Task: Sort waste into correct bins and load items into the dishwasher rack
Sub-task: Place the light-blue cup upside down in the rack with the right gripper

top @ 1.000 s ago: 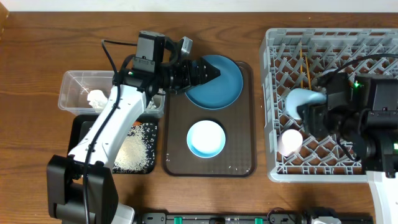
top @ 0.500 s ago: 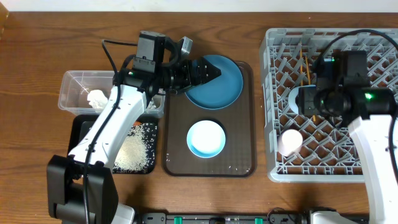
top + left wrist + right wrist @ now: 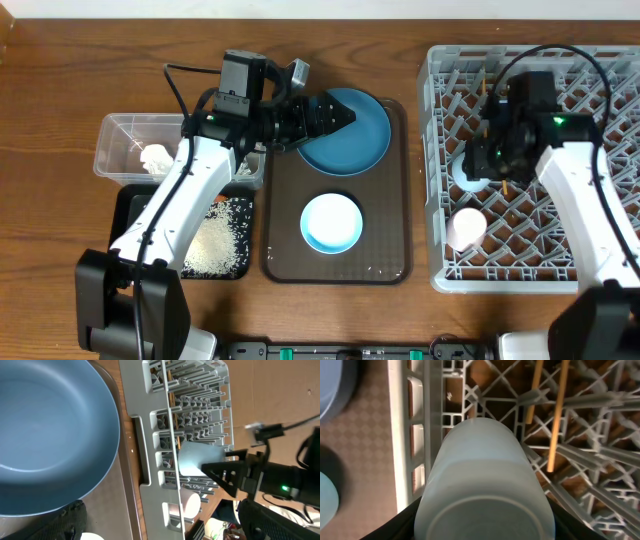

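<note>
The spot on the wires along the rack's tray-side (image 3: pixel 451 164) (image 3: pixel 454 421) is empty, so my right gripper should next move down, ease the light blue cup onto the wires there and release it.
My right gripper (image 3: pixel 487 160) is shut on the light blue cup (image 3: pixel 466 172) and holds it over the left part of the grey dishwasher rack (image 3: pixel 440 272). In the right wrist view the cup (image 3: pixel 485 475) fills the space between the jaws (image 3: pixel 485 527), base toward the camera. The white cup (image 3: pixel 465 228) lies in the rack below it. My left gripper (image 3: pixel 343 114) is open and turned on its side over the left part of the blue plate (image 3: pixel 358 135). In the left wrist view the plate (image 3: pixel 45 430) lies beside the lower finger. The white bowl (image 3: pixel 331 222) sits on the brown tray.
The brown serving tray (image 3: pixel 290 262) holds the plate and bowl. The clear tub (image 3: pixel 118 135) holds a white paper wad (image 3: pixel 155 158). The black tray (image 3: pixel 135 205) holds rice (image 3: pixel 218 240). Wooden chopsticks (image 3: pixel 490 100) lie in the rack.
My right arm has swung from the rack's lower right to its upper middle, turning the light blue cup and carrying it slightly left. The left arm has not moved.
</note>
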Robot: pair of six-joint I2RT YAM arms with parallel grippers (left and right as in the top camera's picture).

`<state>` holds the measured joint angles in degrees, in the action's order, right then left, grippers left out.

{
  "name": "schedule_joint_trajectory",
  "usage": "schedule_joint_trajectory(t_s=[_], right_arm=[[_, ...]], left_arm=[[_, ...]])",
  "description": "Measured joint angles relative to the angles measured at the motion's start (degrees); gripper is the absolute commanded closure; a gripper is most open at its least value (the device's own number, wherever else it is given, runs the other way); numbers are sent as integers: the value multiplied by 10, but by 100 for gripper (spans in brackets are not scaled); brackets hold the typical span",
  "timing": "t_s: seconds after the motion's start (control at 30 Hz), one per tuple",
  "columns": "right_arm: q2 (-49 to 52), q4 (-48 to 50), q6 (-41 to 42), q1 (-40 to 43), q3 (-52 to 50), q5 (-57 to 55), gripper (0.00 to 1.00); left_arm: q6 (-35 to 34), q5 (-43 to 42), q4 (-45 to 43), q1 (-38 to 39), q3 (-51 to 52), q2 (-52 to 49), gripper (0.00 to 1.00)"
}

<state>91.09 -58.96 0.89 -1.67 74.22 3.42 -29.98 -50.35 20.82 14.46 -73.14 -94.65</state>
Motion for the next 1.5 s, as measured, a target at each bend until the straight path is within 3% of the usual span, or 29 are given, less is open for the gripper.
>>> schedule_joint_trajectory(t_s=[0.23,0.27,0.33,0.47,0.87,1.2,1.5], right_arm=[[32,1,0,0,0,9,78],[32,1,0,0,0,9,75],[33,1,0,0,0,9,54],[33,-2,0,0,0,9,38],[30,-27,3,0,10,11,20],[-52,-75,4,0,40,25,22],[-95,-145,-8,-3,41,137,24]], left_arm=[[0,0,0,0,0,0,2],[0,0,0,0,0,0,2],[0,0,0,0,0,0,2],[0,0,0,0,0,0,2],[0,0,0,0,0,0,2],[0,0,0,0,0,0,2],[0,0,0,0,0,0,2]])
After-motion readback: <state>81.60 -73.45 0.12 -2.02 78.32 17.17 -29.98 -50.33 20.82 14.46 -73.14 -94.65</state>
